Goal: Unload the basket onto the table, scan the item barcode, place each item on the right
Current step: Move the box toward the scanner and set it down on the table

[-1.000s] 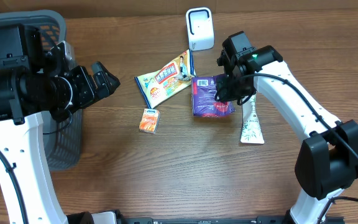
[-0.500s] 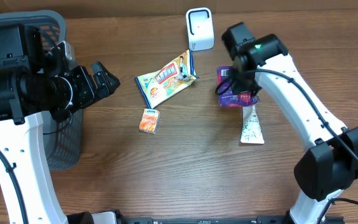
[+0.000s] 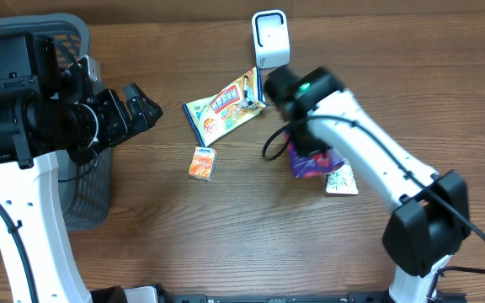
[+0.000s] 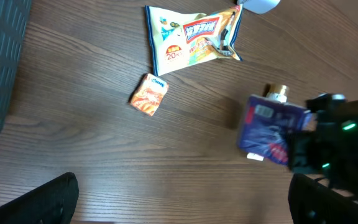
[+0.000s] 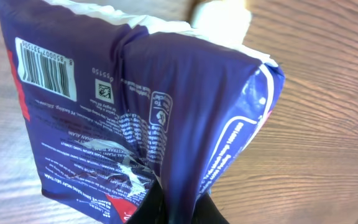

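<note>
I will move my right gripper back and down next, and let go of the purple packet (image 3: 311,162) on the bare wood between the small orange packet and the white tube.
My right gripper (image 5: 176,208) is shut on a fold of a purple packet (image 5: 135,112), which hangs above the wood. A white barcode label (image 5: 45,68) shows at the packet's upper left in the right wrist view. From overhead the purple packet (image 3: 311,162) hangs under the right arm, below and right of the white scanner (image 3: 269,38) at the back. The left wrist view has the same packet (image 4: 269,127) at the right. My left gripper (image 3: 146,112) is open at the left, nothing between its fingers (image 4: 48,199).
A grey mesh basket (image 3: 74,50) stands at the far left. A yellow snack bag (image 3: 224,105) lies mid-table with a small orange packet (image 3: 201,162) below it. A white tube (image 3: 341,178) lies beside the purple packet.
The right arm lifted the purple packet off the table, carried it right and back, then swung it left and forward with the wrist turned. The left arm stayed still.
</note>
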{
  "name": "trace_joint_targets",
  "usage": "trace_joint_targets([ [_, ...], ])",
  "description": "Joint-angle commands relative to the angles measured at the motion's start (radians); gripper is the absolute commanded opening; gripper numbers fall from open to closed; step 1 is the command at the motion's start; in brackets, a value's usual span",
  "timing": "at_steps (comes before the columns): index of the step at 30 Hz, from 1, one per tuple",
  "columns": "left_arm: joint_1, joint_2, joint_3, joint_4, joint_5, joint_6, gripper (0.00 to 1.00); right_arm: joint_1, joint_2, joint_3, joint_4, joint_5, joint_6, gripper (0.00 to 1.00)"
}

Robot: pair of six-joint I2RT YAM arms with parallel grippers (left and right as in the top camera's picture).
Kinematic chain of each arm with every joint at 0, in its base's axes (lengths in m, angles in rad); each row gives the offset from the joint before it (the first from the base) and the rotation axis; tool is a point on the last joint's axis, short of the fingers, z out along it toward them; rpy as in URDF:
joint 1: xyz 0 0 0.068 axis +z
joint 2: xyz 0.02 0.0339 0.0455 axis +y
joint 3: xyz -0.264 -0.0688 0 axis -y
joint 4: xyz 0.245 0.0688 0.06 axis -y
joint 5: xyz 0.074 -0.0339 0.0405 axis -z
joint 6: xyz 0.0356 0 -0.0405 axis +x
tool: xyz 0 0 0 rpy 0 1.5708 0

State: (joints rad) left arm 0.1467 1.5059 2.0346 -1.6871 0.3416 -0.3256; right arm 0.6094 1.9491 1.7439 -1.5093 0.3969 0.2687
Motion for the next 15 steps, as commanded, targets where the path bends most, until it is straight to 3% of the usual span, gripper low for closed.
trace_joint_targets([
  [1,0.003,-0.001,-0.003,0.0,0.014,0.012,1.0,0.052,0.057,-0.04,-0.019,0.05,0.084,0.07],
  [7,0.003,-0.001,-0.003,0.0,0.014,0.012,1.0,0.059,0.195,-0.041,-0.161,0.114,0.202,0.07],
  [15,0.003,-0.001,-0.003,0.0,0.014,0.012,1.0,0.171,0.208,0.013,-0.186,0.04,0.207,0.22],
])
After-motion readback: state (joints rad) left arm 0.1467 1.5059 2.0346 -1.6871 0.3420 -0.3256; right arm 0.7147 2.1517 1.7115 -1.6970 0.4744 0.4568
